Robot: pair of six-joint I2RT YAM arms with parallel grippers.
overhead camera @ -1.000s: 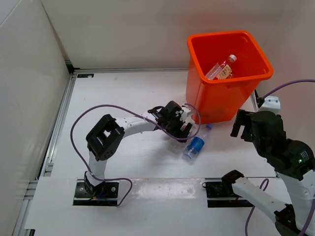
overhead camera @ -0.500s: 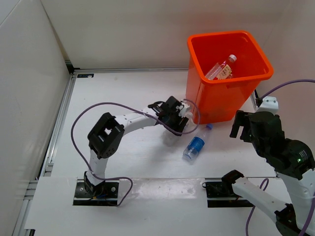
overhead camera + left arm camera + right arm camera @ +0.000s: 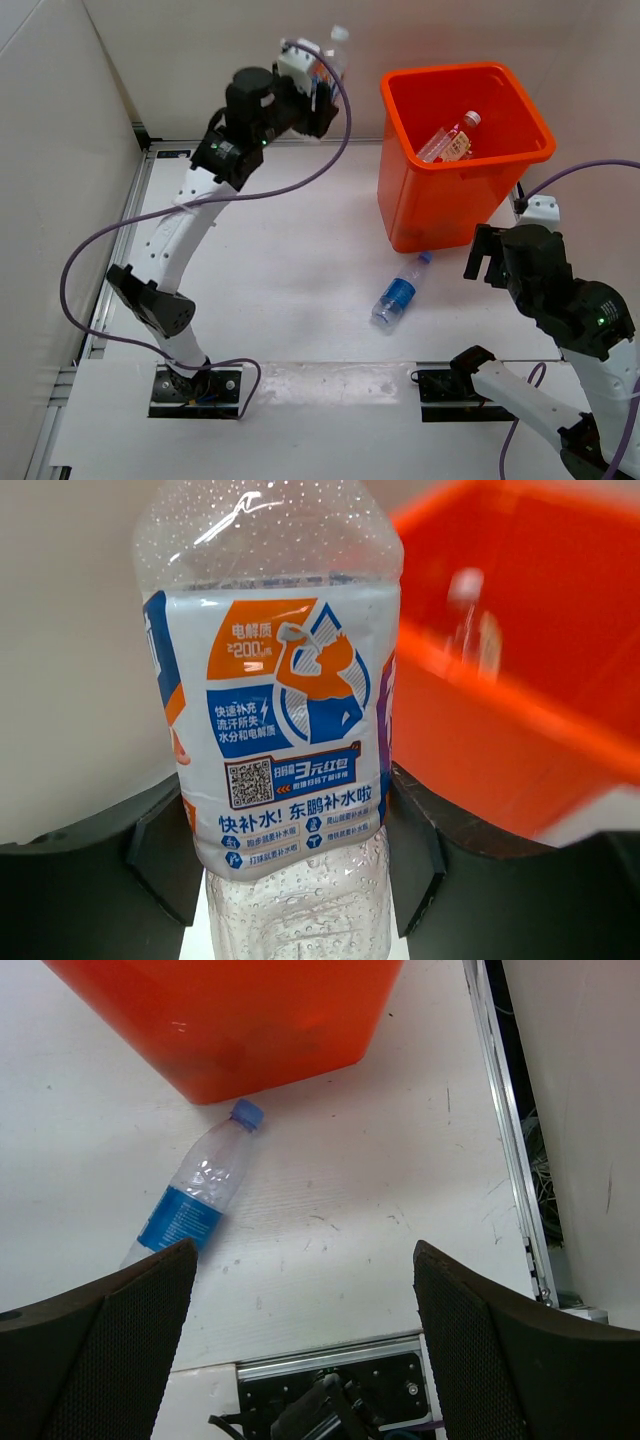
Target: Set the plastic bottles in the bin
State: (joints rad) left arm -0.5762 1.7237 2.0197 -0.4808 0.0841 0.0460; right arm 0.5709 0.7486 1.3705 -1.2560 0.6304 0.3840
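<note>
Next, my left gripper lifts and swings to the right in the top view over the bin's opening point(image 3: 452, 108) to release the bottle, which is outside the bin point(image 3: 440, 205).
My left gripper point(image 3: 316, 78) is raised high to the left of the orange bin point(image 3: 440, 205) and is shut on a clear plastic bottle point(image 3: 285, 730) with a white, blue and orange label, held upright between both pads. Its cap point(image 3: 340, 35) sticks up above the gripper. In the left wrist view the bin point(image 3: 520, 680) is blurred behind the bottle to the right. A second bottle point(image 3: 450, 140) with a red-and-white label lies inside the bin. A blue-labelled bottle point(image 3: 398, 293) lies on the table in front of the bin. My right gripper point(image 3: 488, 256) hovers open to its right, apart from it.
White walls close in the left side and the back. A metal rail point(image 3: 118, 250) runs along the table's left edge, another rail point(image 3: 505, 1130) along the right. The arm base plates point(image 3: 195, 390) sit at the near edge. A purple cable point(image 3: 100, 250) loops off the left arm.
My left gripper closed on the bottle down on the table beside the bin, then the arm swung up and back, carrying it high beside the bin's left rim. The right arm has barely moved.
</note>
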